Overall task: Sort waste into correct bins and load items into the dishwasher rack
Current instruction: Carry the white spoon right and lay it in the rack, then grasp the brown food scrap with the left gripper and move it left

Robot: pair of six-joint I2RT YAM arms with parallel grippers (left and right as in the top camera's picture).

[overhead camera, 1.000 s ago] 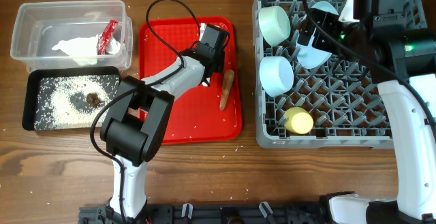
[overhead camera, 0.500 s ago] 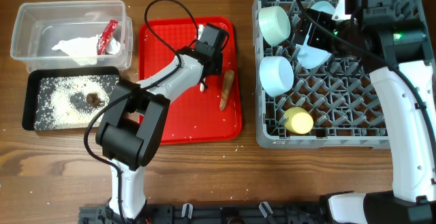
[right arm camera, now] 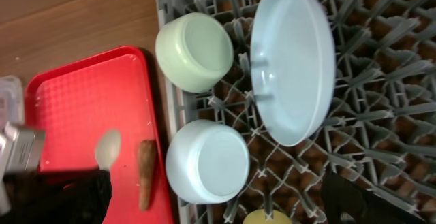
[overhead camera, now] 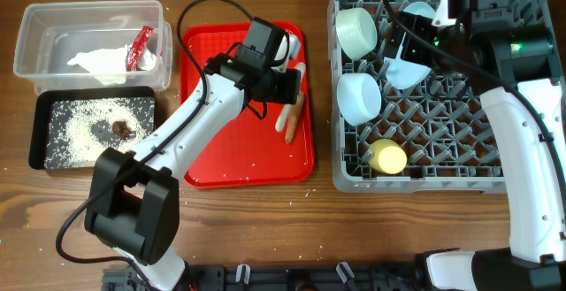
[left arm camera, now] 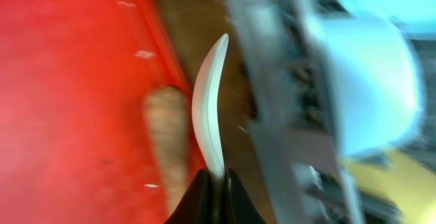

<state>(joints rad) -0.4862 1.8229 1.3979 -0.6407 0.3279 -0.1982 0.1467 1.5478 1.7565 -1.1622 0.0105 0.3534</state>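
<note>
My left gripper needs to move the spoon it is holding next, over the free gap in the rack between the nearer bowl and the yellow cup.
My left gripper [overhead camera: 289, 88] is shut on the white spoon [left arm camera: 208, 115] and holds it above the right edge of the red tray [overhead camera: 230, 149]. The brown stick [overhead camera: 294, 105] lies on the tray just below; it also shows in the left wrist view [left arm camera: 167, 142]. The grey rack [overhead camera: 442, 172] holds two bowls [overhead camera: 356, 30] [overhead camera: 358, 96], the plate [overhead camera: 409, 68] on edge and the yellow cup [overhead camera: 387, 156]. My right gripper [right arm camera: 225, 207] is open and empty above the rack, near the plate [right arm camera: 293, 60].
The clear tub [overhead camera: 35, 61] at the far left holds the tissue [overhead camera: 99, 61] and the red wrapper [overhead camera: 140, 48]. The black tray [overhead camera: 40, 132] in front of it holds rice grains [overhead camera: 71, 136] and the brown lump [overhead camera: 121, 129]. A few grains dot the red tray.
My left gripper has lifted the spoon off the red tray and swung right, toward the rack. The right arm shifted slightly at first, then held still.
</note>
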